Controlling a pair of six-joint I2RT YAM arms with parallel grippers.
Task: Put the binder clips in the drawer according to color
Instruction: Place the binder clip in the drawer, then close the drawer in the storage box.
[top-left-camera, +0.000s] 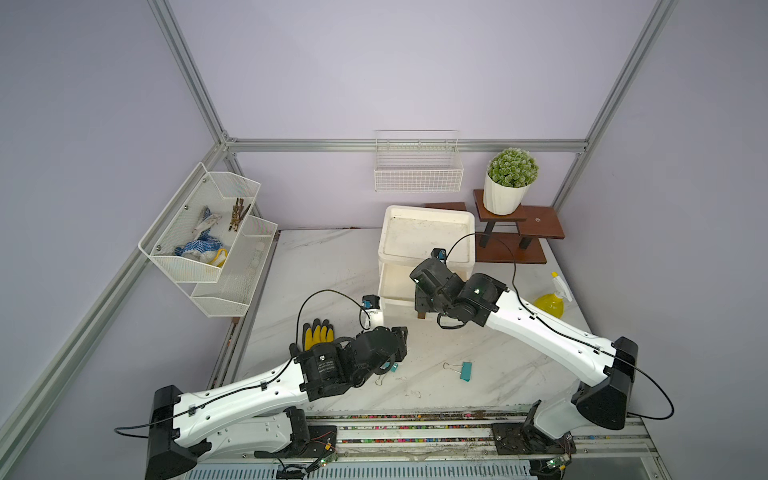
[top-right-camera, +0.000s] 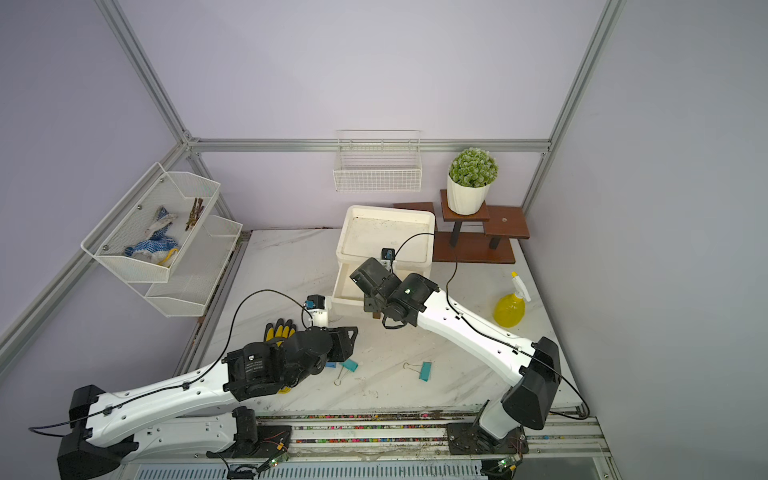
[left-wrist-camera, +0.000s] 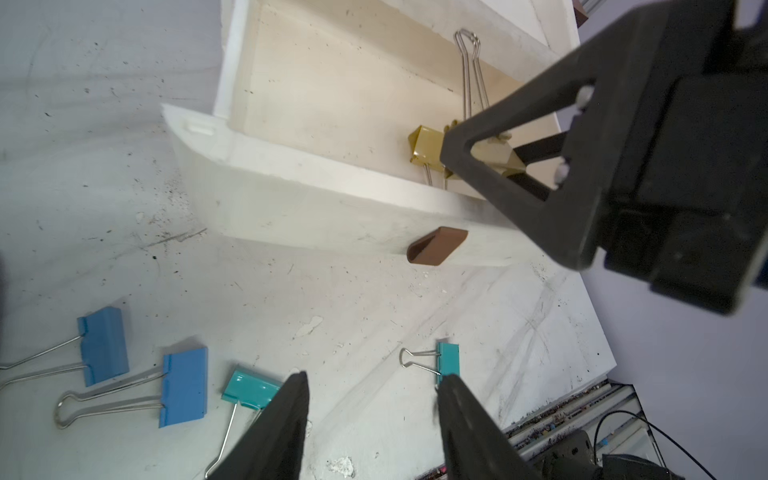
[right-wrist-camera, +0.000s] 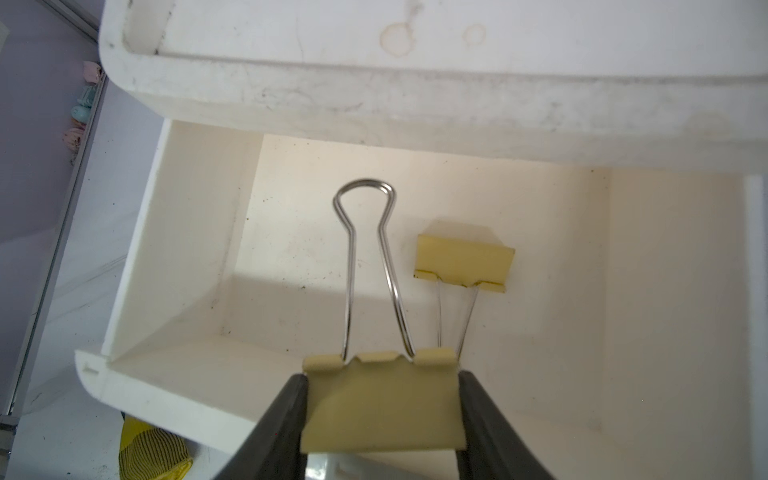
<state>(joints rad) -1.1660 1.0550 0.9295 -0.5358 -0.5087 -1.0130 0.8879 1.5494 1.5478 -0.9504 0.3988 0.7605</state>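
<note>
The right gripper moves down next toward the bottom of the drawer beside the second yellow clip. It releases the pale yellow binder clip (right-wrist-camera: 380, 407) there, since their colors match.
A white drawer (right-wrist-camera: 183, 249) stands pulled out of the small white cabinet (top-left-camera: 428, 237). Over it, my right gripper (right-wrist-camera: 382, 386) is shut on a pale yellow binder clip (right-wrist-camera: 380, 407) whose wire handles point into the drawer. A second yellow clip (right-wrist-camera: 463, 264) lies on the drawer floor. My left gripper (left-wrist-camera: 372, 382) hangs open above the table in front of the drawer, with nothing between its fingers. Below it lie two teal clips (left-wrist-camera: 249, 388) (left-wrist-camera: 449, 358) and two blue clips (left-wrist-camera: 104, 345) (left-wrist-camera: 185, 386). Both top views show teal clips (top-left-camera: 466, 371) (top-right-camera: 350, 365) on the table.
A yellow and black glove (top-left-camera: 318, 334) lies left of the drawer. A yellow spray bottle (top-left-camera: 550, 303) stands at the right. A potted plant (top-left-camera: 509, 178) sits on a brown wooden stand behind. White wire baskets (top-left-camera: 208, 232) hang on the left wall. The drawer front carries a brown handle (left-wrist-camera: 436, 251).
</note>
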